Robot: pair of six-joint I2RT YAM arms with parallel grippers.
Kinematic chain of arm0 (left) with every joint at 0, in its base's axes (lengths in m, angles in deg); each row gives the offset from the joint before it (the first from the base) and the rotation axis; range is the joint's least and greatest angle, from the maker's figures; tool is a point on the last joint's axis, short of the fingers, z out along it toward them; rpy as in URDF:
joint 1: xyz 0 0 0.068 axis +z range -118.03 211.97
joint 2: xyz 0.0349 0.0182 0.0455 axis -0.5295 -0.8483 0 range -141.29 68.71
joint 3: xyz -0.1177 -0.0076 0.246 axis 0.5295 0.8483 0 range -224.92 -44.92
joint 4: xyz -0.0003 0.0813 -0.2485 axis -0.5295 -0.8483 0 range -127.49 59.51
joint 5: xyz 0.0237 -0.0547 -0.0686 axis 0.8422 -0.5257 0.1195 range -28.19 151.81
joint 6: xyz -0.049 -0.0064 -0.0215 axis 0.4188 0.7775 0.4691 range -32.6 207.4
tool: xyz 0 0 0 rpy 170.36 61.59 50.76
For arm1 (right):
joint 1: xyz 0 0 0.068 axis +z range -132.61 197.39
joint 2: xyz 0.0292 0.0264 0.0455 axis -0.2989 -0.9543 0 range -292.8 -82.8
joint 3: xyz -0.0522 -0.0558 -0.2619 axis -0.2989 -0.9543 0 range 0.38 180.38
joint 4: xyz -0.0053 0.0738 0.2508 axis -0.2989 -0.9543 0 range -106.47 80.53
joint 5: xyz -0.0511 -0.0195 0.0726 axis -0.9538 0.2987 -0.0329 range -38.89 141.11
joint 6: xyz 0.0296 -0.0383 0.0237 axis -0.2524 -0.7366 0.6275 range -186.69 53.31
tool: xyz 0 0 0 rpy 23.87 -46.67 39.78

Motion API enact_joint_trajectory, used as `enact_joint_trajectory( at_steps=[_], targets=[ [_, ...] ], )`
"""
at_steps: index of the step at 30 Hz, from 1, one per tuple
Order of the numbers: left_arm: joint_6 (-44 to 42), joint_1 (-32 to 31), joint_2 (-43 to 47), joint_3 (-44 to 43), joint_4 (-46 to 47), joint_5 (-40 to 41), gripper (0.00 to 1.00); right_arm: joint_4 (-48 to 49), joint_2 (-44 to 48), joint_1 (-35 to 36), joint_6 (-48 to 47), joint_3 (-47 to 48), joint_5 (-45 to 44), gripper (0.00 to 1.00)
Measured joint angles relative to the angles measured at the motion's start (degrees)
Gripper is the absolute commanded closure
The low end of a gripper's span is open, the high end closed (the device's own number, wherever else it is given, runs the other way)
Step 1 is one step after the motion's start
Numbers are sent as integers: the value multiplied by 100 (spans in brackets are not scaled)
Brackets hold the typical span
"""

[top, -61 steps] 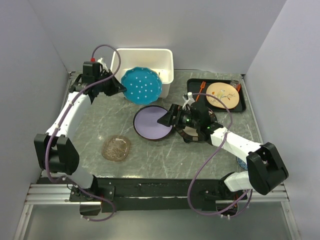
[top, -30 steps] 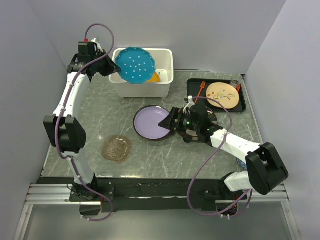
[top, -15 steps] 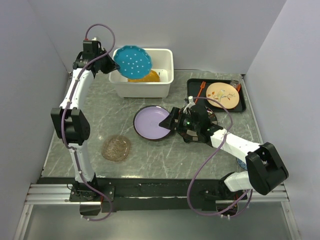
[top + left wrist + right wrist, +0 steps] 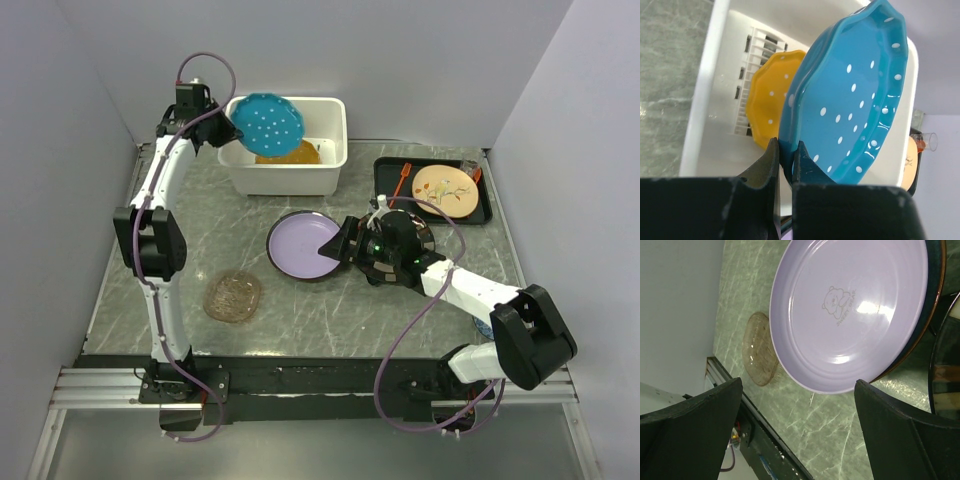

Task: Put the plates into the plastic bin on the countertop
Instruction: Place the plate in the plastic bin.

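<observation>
My left gripper will next lower the teal plate toward the bin's middle over the orange dotted plate (image 4: pixel 294 154) (image 4: pixel 772 96), since the teal plate still hangs above the bin's sides.
My left gripper (image 4: pixel 228 133) is shut on the rim of the teal dotted plate (image 4: pixel 268 123) and holds it tilted on edge over the left part of the white plastic bin (image 4: pixel 285 181). In the left wrist view the fingers pinch the teal plate (image 4: pixel 850 100) at the gripper (image 4: pixel 785 150), above the bin (image 4: pixel 705 110). An orange dotted plate (image 4: pixel 290 153) lies inside it (image 4: pixel 767 100). The lavender plate (image 4: pixel 305 246) rests on a dark teal plate (image 4: pixel 935 285). My right gripper (image 4: pixel 335 245) is open and empty, its jaws wide either side of the lavender plate's near edge (image 4: pixel 850 310).
An amber glass plate (image 4: pixel 233 296) lies on the counter front left, also in the right wrist view (image 4: pixel 759 355). A black tray (image 4: pixel 385 175) with a tan plate (image 4: pixel 445 190) sits at the back right. A dark-rimmed plate (image 4: pixel 422 236) lies under my right arm.
My left arm has moved the teal plate from in front of the bin back over it. The right gripper has stayed by the lavender plate.
</observation>
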Motion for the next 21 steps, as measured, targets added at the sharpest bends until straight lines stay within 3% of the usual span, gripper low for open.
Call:
enact_joint_trajectory(
  at_steps=[21],
  targets=[
    [192, -358, -713, -299, 791, -48, 99, 149, 2, 63, 28, -258, 94, 0]
  ],
)
